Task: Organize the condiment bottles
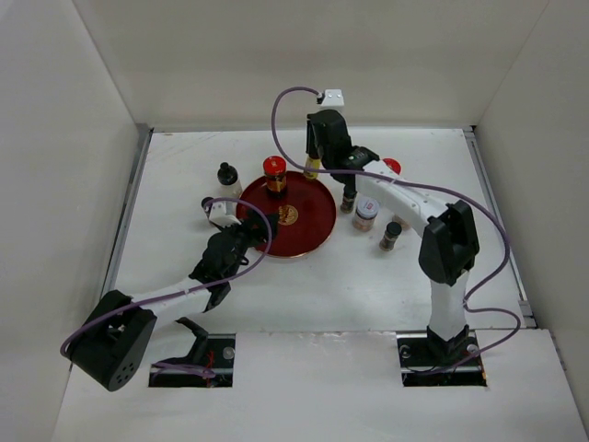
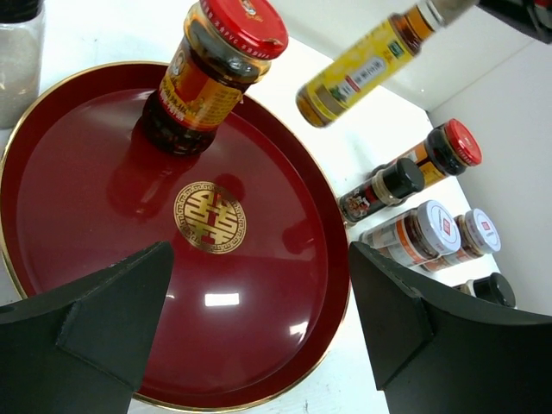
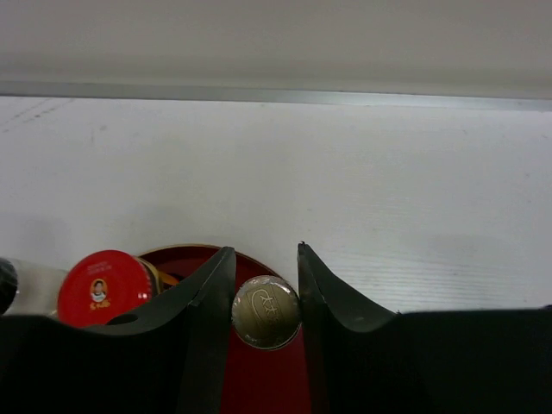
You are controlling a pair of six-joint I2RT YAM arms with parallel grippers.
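The robot's right gripper needs to move down next toward the red-capped jar, which stands to its left in the top view, and let go of the silver cap over bare tray beside that jar.
My right gripper is shut on the silver cap of a slim amber bottle and holds it in the air over the far rim of the round red tray. In the right wrist view the fingers clamp that cap. The bottle hangs tilted in the left wrist view. A red-capped dark jar stands on the tray's far side. My left gripper is open and empty over the tray's near-left edge. A white black-capped bottle stands left of the tray.
Right of the tray stand a second red-capped jar, a black-capped spice jar, a silver-lidded jar and another black-capped jar. White walls close the table at the back and on both sides.
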